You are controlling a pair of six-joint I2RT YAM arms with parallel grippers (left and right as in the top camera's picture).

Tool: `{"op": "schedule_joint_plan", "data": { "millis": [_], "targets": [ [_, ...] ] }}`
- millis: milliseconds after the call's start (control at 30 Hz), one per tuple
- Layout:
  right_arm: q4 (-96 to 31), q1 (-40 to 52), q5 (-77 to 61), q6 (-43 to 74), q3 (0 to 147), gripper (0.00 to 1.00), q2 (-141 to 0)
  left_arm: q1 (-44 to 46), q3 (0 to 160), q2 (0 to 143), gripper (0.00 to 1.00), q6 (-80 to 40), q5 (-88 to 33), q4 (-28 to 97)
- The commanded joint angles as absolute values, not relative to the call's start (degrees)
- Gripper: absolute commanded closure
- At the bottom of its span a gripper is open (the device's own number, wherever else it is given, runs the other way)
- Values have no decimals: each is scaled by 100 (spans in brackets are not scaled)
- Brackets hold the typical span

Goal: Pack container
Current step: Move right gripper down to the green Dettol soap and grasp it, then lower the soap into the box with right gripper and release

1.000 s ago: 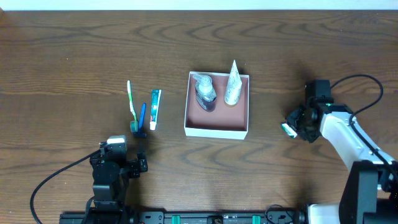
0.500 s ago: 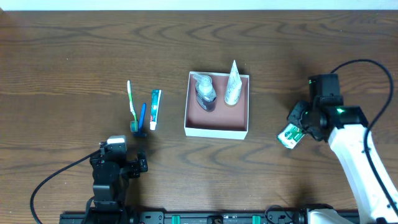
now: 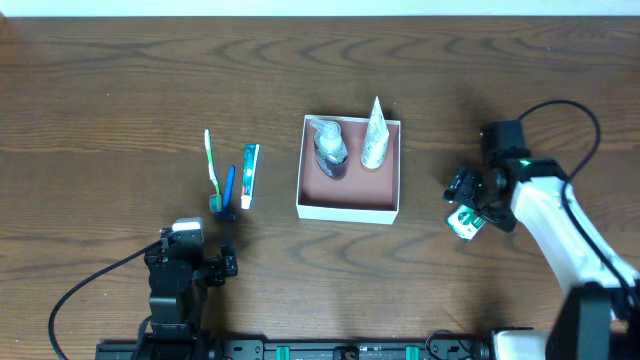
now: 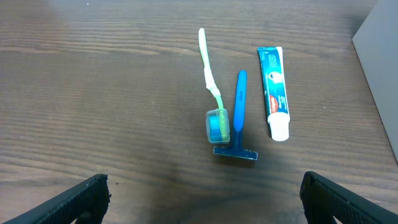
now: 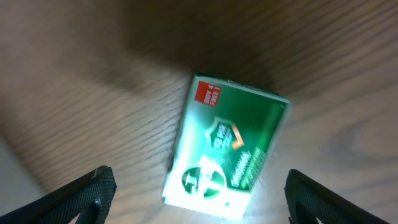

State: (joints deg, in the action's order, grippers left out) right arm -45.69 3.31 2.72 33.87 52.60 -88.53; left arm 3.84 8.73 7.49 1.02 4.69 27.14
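My right gripper needs to go down next with a slight turn, so its open fingers come down on both sides of the green soap box (image 3: 464, 220) (image 5: 227, 149), which lies crooked below it.
The container (image 3: 347, 211), a white-walled square box with a reddish-brown floor, sits mid-table holding a clear bottle (image 3: 329, 148) and a white tube (image 3: 375, 135). Right of it a green soap box (image 3: 464, 220) lies on the wood. My right gripper (image 3: 470, 198) hovers over it, open. In the right wrist view the soap box (image 5: 227, 149) lies between the spread fingers (image 5: 93, 190), touching neither. My left gripper (image 3: 190, 262) stands wide open near the front edge, empty (image 4: 202, 199). Ahead of it lie a toothbrush (image 4: 208, 74), a blue razor (image 4: 239, 112) and a toothpaste tube (image 4: 273, 90).
The toothbrush (image 3: 210, 165), razor (image 3: 229, 190) and toothpaste (image 3: 248, 175) lie side by side left of the container. The container's white wall (image 4: 382, 56) shows at the right edge of the left wrist view. The right arm's cable (image 3: 570, 115) loops above the table.
The right gripper's jaws have opened off the green soap box, and it has shifted slightly left. The left arm has not moved.
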Motion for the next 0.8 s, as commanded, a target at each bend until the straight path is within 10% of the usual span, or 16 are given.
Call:
{"op": "schedule_joint_plan", "data": {
  "millis": [0,400,767],
  "targets": [
    [-4405,370,148,3382,5183,16,-9349,355,775,714,2,10,491,2731],
    [-4392,370,82,3640,5179,51,-9998,355,775,714,2,10,493,2731],
    [-4491,388,189,3363,5516,61,-9570,355,775,714,2,10,493,2731]
  ]
}}
